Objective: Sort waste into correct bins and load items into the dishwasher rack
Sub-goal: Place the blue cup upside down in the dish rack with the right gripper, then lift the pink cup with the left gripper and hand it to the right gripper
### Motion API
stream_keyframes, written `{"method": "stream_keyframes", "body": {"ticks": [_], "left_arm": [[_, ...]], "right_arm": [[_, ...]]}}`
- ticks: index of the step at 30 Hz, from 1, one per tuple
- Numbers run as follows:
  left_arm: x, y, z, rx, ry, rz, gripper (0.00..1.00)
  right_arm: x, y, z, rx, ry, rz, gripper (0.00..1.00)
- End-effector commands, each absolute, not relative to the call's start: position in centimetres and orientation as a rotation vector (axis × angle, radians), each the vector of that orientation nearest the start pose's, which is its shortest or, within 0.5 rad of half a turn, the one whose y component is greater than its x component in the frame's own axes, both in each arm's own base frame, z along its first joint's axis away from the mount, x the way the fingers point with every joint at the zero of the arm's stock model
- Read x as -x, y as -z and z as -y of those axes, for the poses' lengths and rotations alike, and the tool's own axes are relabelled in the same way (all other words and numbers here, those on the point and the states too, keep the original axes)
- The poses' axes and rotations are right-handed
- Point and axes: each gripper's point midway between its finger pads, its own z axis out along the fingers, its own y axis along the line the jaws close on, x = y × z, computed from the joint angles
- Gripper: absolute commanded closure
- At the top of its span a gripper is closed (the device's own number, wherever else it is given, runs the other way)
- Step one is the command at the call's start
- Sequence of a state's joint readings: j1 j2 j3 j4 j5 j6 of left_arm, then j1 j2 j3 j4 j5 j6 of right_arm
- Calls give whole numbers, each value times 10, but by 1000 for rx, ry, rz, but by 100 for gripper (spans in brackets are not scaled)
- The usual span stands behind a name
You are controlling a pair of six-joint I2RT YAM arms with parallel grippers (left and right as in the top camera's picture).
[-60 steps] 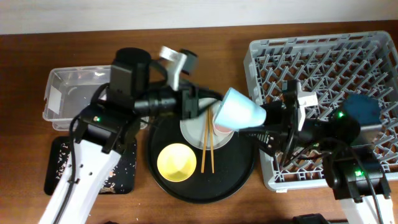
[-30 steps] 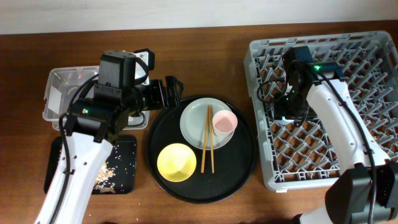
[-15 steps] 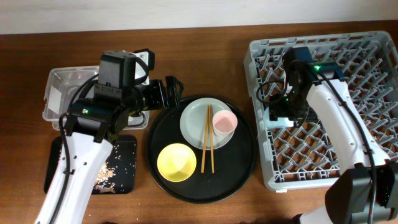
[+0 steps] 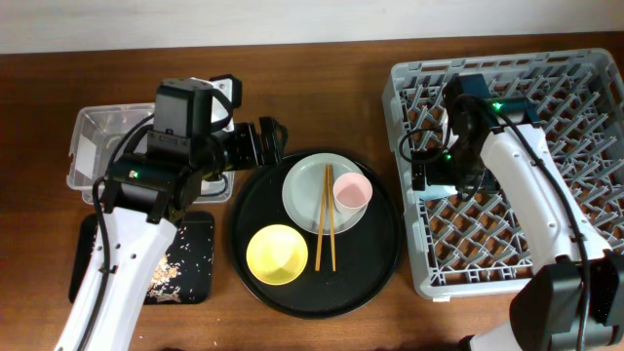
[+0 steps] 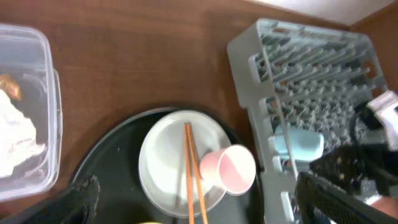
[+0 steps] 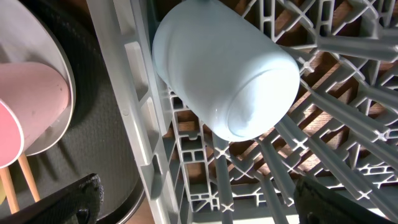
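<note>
My left gripper will next come down across the plate onto the pink cup's rim (image 4: 343, 202) (image 5: 222, 171), because the cup lies below it and to its right in the overhead view.
The light blue cup (image 6: 224, 74) lies on its side among the pegs at the left edge of the grey dishwasher rack (image 4: 585, 146). It also shows in the left wrist view (image 5: 298, 143). My right gripper (image 4: 429, 175) hovers over it, open and empty (image 6: 199, 205). The pink cup (image 4: 351, 192) stands upright on the pale plate (image 4: 304, 200), with the wooden chopsticks (image 4: 325, 229) across the plate. The yellow bowl (image 4: 277, 254) sits beside them. My left gripper (image 4: 263, 144) is open and empty, just left of the plate.
The plate, pink cup and bowl rest on a large round black tray (image 4: 380, 268). The clear tub (image 4: 97, 136) at the left holds crumpled white wrappers (image 5: 12, 130). The shallow black tray (image 4: 190, 263) below it holds food scraps and crumbs.
My right gripper carried the light blue cup from above the round tray into the rack and let it go. My left arm drew back from the plate toward the tub.
</note>
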State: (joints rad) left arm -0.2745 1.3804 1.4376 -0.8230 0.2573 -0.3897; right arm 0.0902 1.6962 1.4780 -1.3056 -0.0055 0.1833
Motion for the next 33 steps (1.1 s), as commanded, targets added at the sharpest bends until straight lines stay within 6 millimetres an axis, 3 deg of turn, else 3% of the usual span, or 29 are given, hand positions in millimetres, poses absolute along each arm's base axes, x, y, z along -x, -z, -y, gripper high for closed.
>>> {"method": "stream_keyframes", "body": {"ticks": [1,3,4,6,7,8,9,13,18,20,23,25,27,29,31,33], "left_arm": [[-367,-294,150,11,657,-2325,1],[-344,-275,179,-63,742,-2431,51],[-331,-249,204,-136,732,-2504,65],[-326,-209,223,-165,591,-2599,67],[-322,-191,238,-204,577,-2646,67],[-318,-157,264,-258,563,-2718,66],[-317,-139,272,-282,547,-2755,66],[-318,-93,276,-278,493,-2860,66],[-329,-57,282,-274,460,-2888,67],[-334,-54,275,-260,389,-2877,83],[-338,-66,279,-260,415,-2848,98],[-347,-105,280,-246,474,-2756,100],[-354,-175,275,-219,570,-2596,100],[-345,-235,262,-209,741,-2483,100],[-324,-274,251,-283,991,-2431,100],[-307,-295,242,-394,1223,-2378,100]], "right_arm": [[-314,-133,-31,-150,-31,-3103,1],[-314,-133,-31,-150,-31,-3103,1],[-314,-133,-31,-150,-31,-3103,1],[-314,-133,-31,-150,-31,-3103,1],[-314,-133,-31,-150,-31,-3103,1],[-314,-133,-31,-150,-31,-3103,1],[-314,-133,-31,-150,-31,-3103,1],[-314,-133,-31,-150,-31,-3103,1],[-314,-133,-31,-150,-31,-3103,1],[-314,-133,-31,-150,-31,-3103,1],[-314,-133,-31,-150,-31,-3103,1],[-314,-133,-31,-150,-31,-3103,1],[-314,-133,-31,-150,-32,-3103,1],[-314,-133,-31,-150,-31,-3103,1],[-314,-133,-31,-150,-31,-3103,1],[-319,-133,-32,-154,-37,-3085,1]]}}
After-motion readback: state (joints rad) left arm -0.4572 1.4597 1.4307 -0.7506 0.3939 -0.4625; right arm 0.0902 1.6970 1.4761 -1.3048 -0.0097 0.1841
